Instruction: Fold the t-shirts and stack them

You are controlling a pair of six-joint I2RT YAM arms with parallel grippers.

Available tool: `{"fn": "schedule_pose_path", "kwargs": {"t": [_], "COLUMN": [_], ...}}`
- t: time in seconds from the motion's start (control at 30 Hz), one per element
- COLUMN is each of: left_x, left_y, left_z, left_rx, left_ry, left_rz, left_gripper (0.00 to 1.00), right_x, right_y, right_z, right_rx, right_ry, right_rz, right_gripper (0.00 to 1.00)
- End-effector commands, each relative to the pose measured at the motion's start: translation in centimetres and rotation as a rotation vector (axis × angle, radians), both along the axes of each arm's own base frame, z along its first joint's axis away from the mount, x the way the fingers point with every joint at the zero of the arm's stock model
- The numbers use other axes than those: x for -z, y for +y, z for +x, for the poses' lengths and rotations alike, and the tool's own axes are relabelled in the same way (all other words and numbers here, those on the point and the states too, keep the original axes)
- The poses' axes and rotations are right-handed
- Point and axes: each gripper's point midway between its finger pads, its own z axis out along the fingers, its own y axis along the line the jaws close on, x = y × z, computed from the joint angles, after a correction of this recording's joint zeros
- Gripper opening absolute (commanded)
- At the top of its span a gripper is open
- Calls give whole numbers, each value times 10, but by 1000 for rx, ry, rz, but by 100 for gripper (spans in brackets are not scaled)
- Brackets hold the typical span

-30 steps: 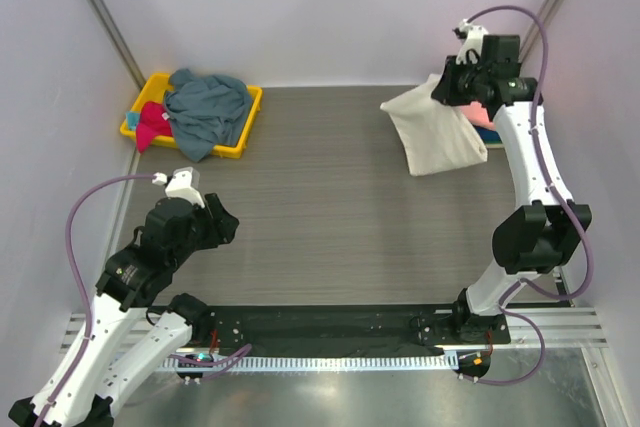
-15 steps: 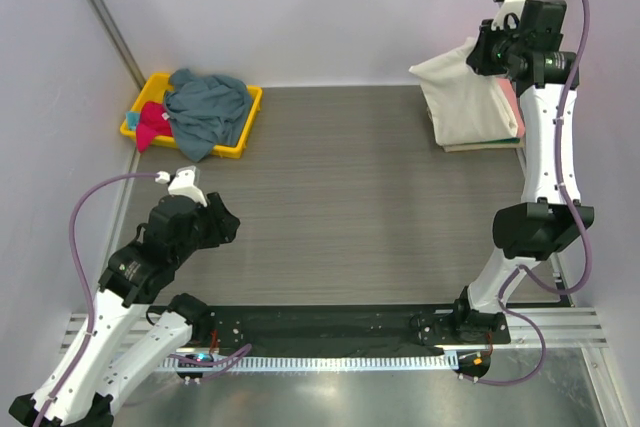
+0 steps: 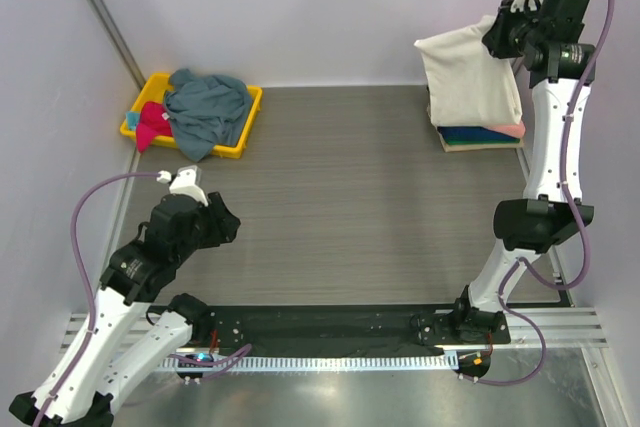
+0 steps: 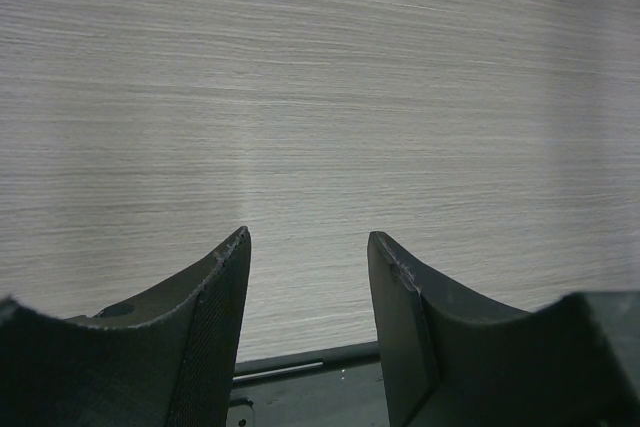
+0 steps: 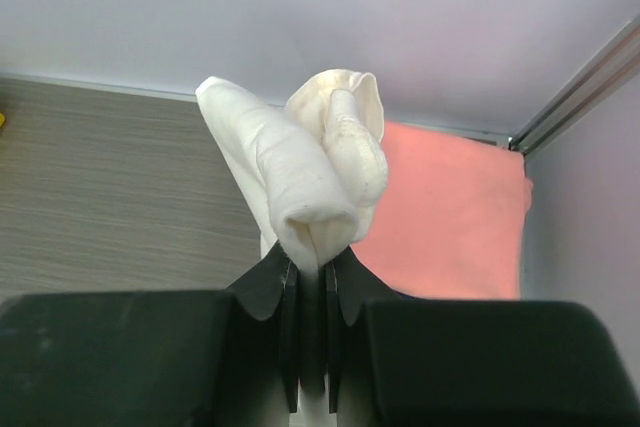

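Observation:
My right gripper needs to come down toward the metal post and let go of the cloth onto the salmon-pink shirt [image 3: 510, 130], because the cream-white t-shirt [image 3: 465, 77] is still hanging above the stack.
My right gripper [image 3: 505, 39] is shut on the folded cream-white t-shirt [image 3: 465, 77] and holds it hanging at the far right. In the right wrist view the cloth [image 5: 315, 162] bunches out of my closed gripper [image 5: 312, 277]. Below it lies a stack of folded shirts: the salmon-pink one [image 5: 450, 212] on top, also seen in the top view [image 3: 510, 129], and a navy one [image 3: 478, 135] under it. A grey-blue t-shirt [image 3: 207, 107] and a magenta one [image 3: 152, 122] lie crumpled at the far left. My left gripper [image 3: 222, 222] is open and empty above bare table [image 4: 310, 247].
A yellow plastic bin [image 3: 245, 127] at the far left holds the crumpled shirts. Walls close in the table at the back, left and right. A metal post [image 5: 580, 87] runs up the right corner beside the stack.
My right arm has lifted the cream-white t-shirt up and to the right, from already hanging in the air to hanging higher over the folded stack. The left arm has hardly moved.

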Motion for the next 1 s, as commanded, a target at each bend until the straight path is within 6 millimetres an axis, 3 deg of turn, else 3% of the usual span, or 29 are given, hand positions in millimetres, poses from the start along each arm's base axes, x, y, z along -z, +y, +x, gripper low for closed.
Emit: {"fn": "schedule_pose_path", "kwargs": {"t": [0.0, 0.63, 0.97], "left_x": [-6, -1, -1], "left_y": [-3, -4, -5], "left_z": [6, 8, 7], "left_rx": [4, 7, 11], "left_ry": [-30, -10, -10], "left_rz": [-7, 1, -4], "left_gripper": [52, 51, 51], "right_x": [-47, -34, -4], "right_y": [-5, -42, -53], "right_z": [7, 42, 67], "right_rx": [-26, -55, -92], "right_ry": [-160, -181, -155], "right_rz": [-20, 23, 28], "right_gripper": [1, 1, 1]}}
